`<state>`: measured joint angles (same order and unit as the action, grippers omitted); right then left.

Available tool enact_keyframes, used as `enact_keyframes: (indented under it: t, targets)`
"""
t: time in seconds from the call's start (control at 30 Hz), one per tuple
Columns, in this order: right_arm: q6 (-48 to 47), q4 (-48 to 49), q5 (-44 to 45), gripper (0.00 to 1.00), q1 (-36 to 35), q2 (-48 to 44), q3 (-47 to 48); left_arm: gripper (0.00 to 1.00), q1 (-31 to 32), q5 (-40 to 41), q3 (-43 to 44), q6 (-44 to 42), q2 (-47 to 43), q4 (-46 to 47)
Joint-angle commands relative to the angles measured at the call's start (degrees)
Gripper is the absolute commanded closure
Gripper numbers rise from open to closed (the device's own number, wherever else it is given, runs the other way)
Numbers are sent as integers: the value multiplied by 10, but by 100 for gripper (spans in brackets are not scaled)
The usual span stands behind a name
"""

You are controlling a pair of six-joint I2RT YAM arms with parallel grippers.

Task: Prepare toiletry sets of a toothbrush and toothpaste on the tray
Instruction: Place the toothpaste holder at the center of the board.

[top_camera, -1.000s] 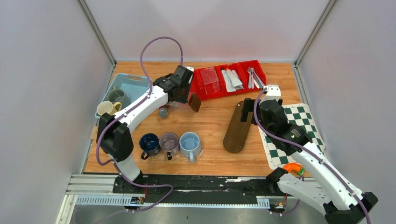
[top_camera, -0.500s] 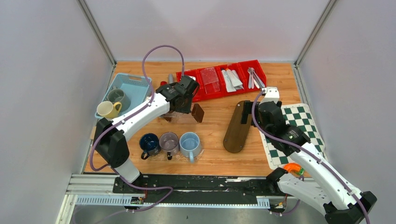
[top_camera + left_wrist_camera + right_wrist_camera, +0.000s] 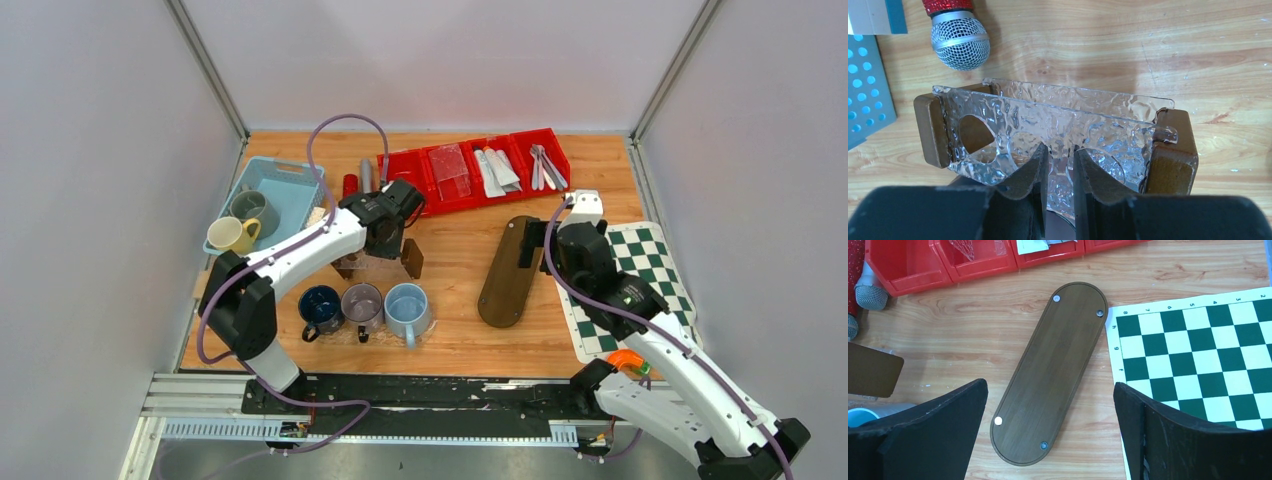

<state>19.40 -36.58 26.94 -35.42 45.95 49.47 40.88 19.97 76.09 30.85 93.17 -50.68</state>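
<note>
Next, my left gripper needs to lower to set the clear textured holder (image 3: 1058, 107) on the bare table behind the mugs, since its brown end blocks (image 3: 1170, 150) still hang raised.
The tray (image 3: 507, 275) is a dark brown oval board lying bare on the table, also seen in the right wrist view (image 3: 1063, 340). Toothpaste tubes (image 3: 497, 170) and toothbrushes (image 3: 545, 166) lie in the red bins (image 3: 400, 168) at the back. My left gripper (image 3: 385, 238) (image 3: 1059, 160) is shut on a clear textured holder (image 3: 1058, 107) with brown wooden end blocks (image 3: 1170, 150), just behind the row of mugs. My right gripper (image 3: 530, 240) (image 3: 1049, 386) hangs wide open over the tray with nothing between its fingers.
Three mugs stand near the front: dark blue (image 3: 320, 303), grey (image 3: 361, 300), light blue (image 3: 405, 303). A blue basket (image 3: 290, 185) with mugs is at the left. Microphones (image 3: 366, 176) (image 3: 959, 40) lie beside the bins. A chessboard mat (image 3: 625, 290) (image 3: 1198, 355) lies right of the tray.
My left arm has carried the clear holder from beside the red bins toward the front, down to just behind the mugs. The right gripper has stayed open over the tray, shifting only slightly.
</note>
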Motion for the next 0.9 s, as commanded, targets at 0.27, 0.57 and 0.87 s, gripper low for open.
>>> enact_keyframes:
  t: [0.27, 0.57, 0.87]
  targets:
    - [8, 25, 1, 0, 3, -18, -14, 100, 1, 33, -47, 36, 33, 39]
    - [11, 31, -7, 0, 4, -25, -19, 90, 1, 12, -54, 65, 63, 36]
    - [8, 31, -6, 0, 3, -31, -19, 54, 1, -14, -20, 48, 43, 26]
